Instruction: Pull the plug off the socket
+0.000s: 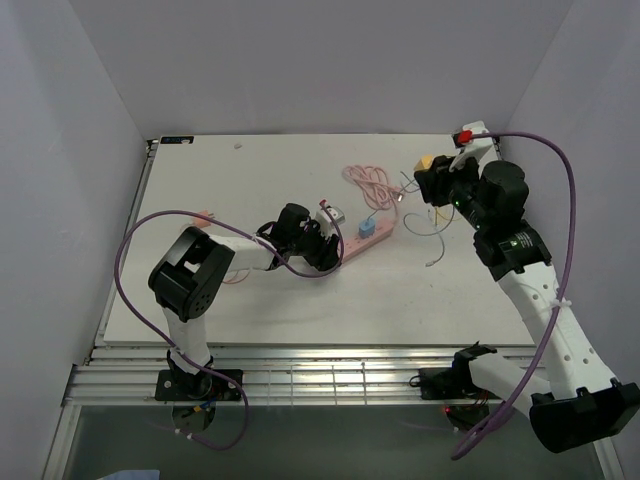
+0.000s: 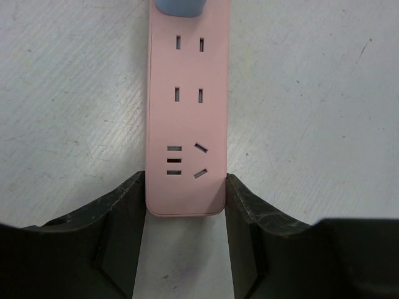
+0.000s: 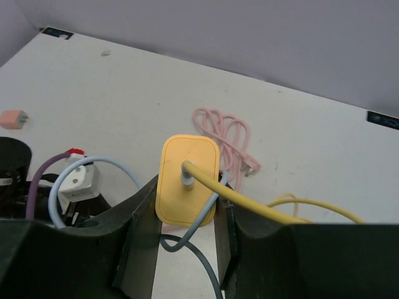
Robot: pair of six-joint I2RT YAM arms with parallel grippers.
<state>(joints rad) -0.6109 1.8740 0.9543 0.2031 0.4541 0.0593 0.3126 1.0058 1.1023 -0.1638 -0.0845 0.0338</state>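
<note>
The right gripper will first go farther to the right in the top view, to get the yellow plug [image 3: 187,177], already apart from the power strip [image 1: 365,241], lower toward the table.
The socket is a long pink power strip [image 1: 365,241] lying on the white table, with its thin pink cord [image 1: 366,184] coiled behind it. A blue plug [image 1: 368,228] sits in it. My left gripper [image 1: 322,247] is shut on the strip's near end [image 2: 187,124], one finger against each long side. The blue plug shows at the top edge of the left wrist view [image 2: 179,6]. My right gripper [image 1: 432,178] is shut on a yellow plug [image 3: 187,177] with a yellow cable [image 3: 262,202], held above the table, right of the strip and apart from it.
The white wrist camera of the left arm, with a purple cable plugged in, sits beside the left gripper and also shows in the right wrist view [image 3: 78,184]. A small pink plug [image 3: 12,118] lies at the far left. Loose grey-blue cable [image 3: 187,240] and pale cable [image 1: 436,240] trail right of the strip.
</note>
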